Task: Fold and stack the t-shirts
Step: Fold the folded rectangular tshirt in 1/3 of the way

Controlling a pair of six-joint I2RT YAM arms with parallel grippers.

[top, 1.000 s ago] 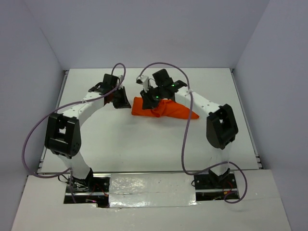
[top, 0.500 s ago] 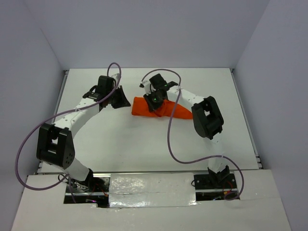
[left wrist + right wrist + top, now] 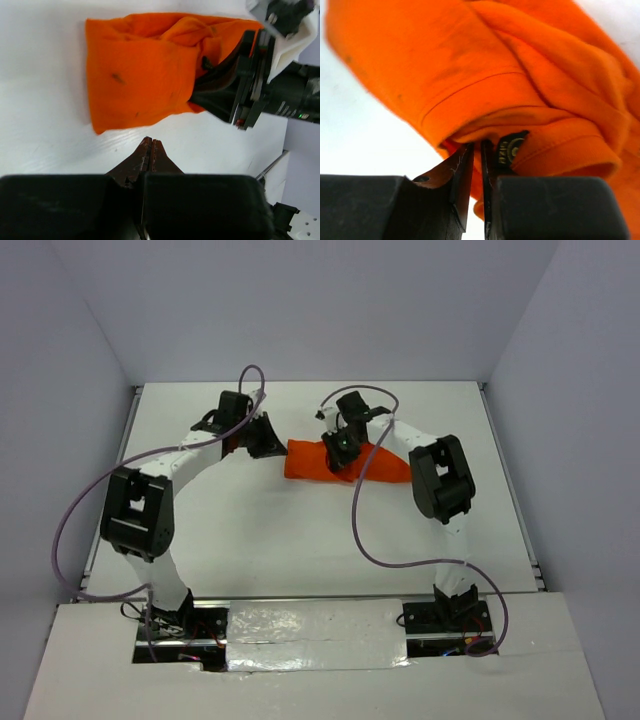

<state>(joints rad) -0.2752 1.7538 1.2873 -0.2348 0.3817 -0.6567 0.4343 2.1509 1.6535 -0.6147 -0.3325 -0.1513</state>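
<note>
The left gripper's fingers are empty, and the t-shirt's nearest end (image 3: 302,460) (image 3: 125,75) is to the right of the left gripper in the top view. The robot will next move the left gripper over that end and open its fingers.
The orange cloth (image 3: 310,460) lies bunched in a long lump at the middle back of the white table (image 3: 250,530). My right gripper (image 3: 345,453) presses down on its middle. In the right wrist view the gripper (image 3: 476,147) is shut on a fold of the cloth (image 3: 470,60) next to a black neck label (image 3: 511,147). My left gripper (image 3: 270,438) sits just off the cloth's left end. In the left wrist view it (image 3: 151,142) is shut with nothing in it, a short gap from the cloth (image 3: 140,70).
Grey walls (image 3: 80,360) enclose the table on three sides. Purple cables (image 3: 365,530) loop over the table from both arms. The right arm's elbow (image 3: 440,480) stands right of the cloth.
The right gripper has drawn the cloth a little to the right and left it about as long as before. The left gripper has followed rightward toward the cloth's left end.
</note>
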